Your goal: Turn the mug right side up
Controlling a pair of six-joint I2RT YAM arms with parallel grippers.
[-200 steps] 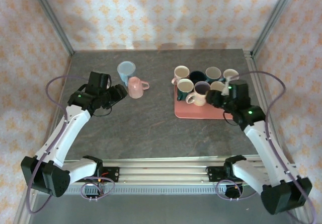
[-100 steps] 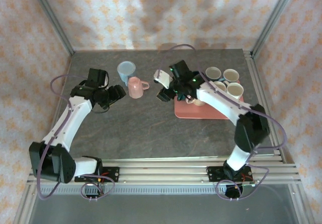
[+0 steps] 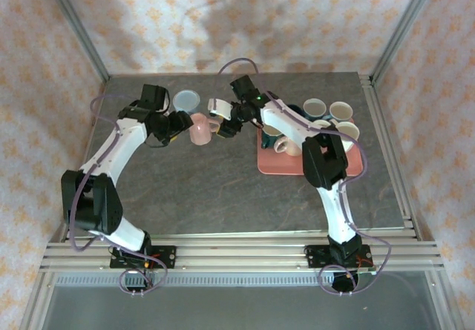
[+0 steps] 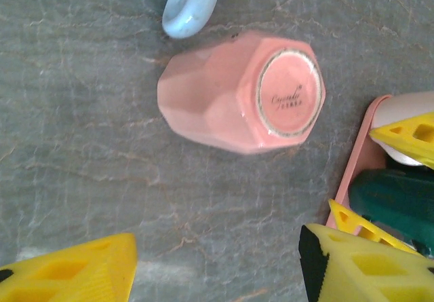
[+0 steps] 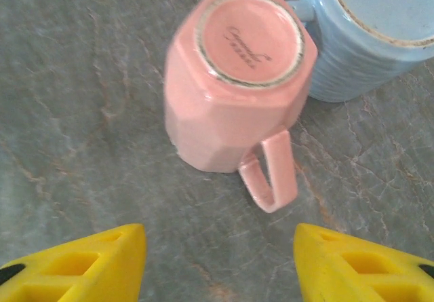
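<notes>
My right gripper is open, and the pink mug's handle (image 3: 214, 125) (image 5: 281, 167) is below and ahead of its fingers, so next it will move down toward the mug with its fingers on both sides of the handle.
The pink faceted mug (image 3: 199, 129) stands upside down on the grey table, its round base up (image 4: 287, 95). Its handle (image 5: 270, 171) points toward my right gripper. My left gripper (image 3: 178, 125) is just left of the mug, and its yellow fingers (image 4: 71, 273) stand wide apart with bare table between them. My right gripper (image 3: 225, 127) is just right of the mug, open (image 5: 220, 265), its fingertips short of the handle. Neither gripper touches the mug (image 5: 234, 78).
A light blue mug (image 3: 185, 101) stands upright right behind the pink one, nearly touching it (image 5: 376, 30). A salmon tray (image 3: 312, 168) at the right carries several upright mugs (image 3: 330, 111); its edge (image 4: 359, 170) is close behind my right gripper.
My right arm has swung from over the tray leftward to the pink mug. My left gripper has moved up and right, closer to the mug. The mug has not moved.
</notes>
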